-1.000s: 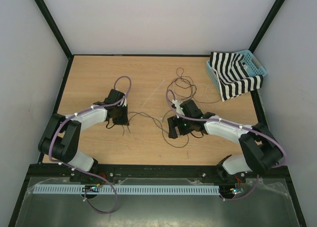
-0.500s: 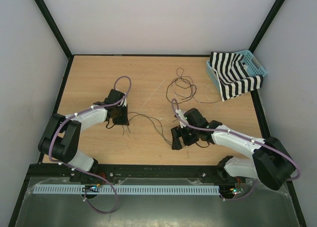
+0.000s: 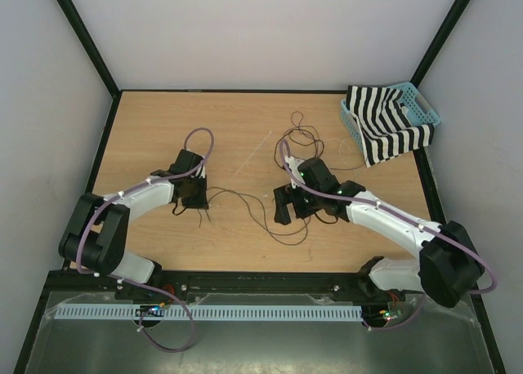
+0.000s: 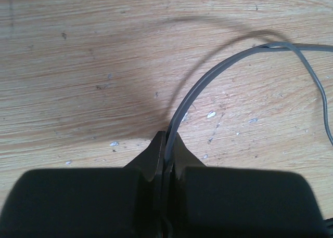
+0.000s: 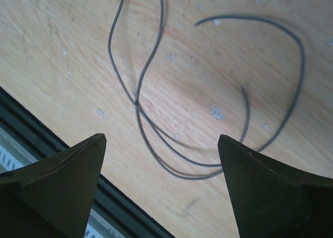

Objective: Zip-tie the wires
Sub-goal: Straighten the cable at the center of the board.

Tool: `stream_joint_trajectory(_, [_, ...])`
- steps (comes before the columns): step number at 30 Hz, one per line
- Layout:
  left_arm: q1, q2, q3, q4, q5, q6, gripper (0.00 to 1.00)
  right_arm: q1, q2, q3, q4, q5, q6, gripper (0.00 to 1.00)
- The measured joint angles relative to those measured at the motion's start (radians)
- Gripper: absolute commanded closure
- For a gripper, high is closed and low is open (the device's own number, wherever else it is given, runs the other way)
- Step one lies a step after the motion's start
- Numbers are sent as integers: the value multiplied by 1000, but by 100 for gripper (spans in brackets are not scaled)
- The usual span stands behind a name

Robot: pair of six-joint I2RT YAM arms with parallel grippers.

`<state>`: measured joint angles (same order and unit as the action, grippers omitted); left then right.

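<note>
The right gripper moves outward and lowers onto the looped wires at the back middle next. They lie outward of it, beyond its open fingers' reach.
The wires (image 3: 302, 137) are thin dark strands, looped at the table's back middle, with a strand trailing left and a loop (image 3: 288, 232) lying near the front. My left gripper (image 3: 194, 198) is shut on two of these strands. In the left wrist view, the wires (image 4: 208, 79) arc up and to the right out of the closed left gripper (image 4: 167, 136). My right gripper (image 3: 283, 207) hangs open over the front loop. The right wrist view shows the wires (image 5: 138, 100) on the wood between the wide-apart tips of the right gripper (image 5: 161, 139), untouched. The zip tie (image 3: 255, 153), a pale thin strip, lies between the arms.
A blue basket (image 3: 425, 104) holding a black-and-white striped cloth (image 3: 384, 129) stands at the back right corner. The table's dark front rail (image 5: 57, 144) runs just below the right gripper. Black frame posts and white walls enclose the table.
The right gripper dipped toward the front edge, then came back up and left over the wire loop, its jaws widening. The left gripper stayed shut on the wires and barely moved.
</note>
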<state>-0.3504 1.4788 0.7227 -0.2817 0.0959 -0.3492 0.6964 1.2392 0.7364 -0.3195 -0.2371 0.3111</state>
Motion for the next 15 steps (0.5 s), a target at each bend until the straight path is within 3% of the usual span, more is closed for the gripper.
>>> stream_joint_trajectory(7, [3, -8, -6, -9, -16, -4, 82, 0, 69, 84, -1, 57, -32, 0])
stream_joint_trajectory(12, [5, -17, -7, -18, -20, -12, 65, 0, 105, 121, -1, 74, -50, 1])
stream_joint_trajectory(15, [9, -30, -13, -24, -25, -16, 49, -2, 119, 126, 0, 80, -57, 0])
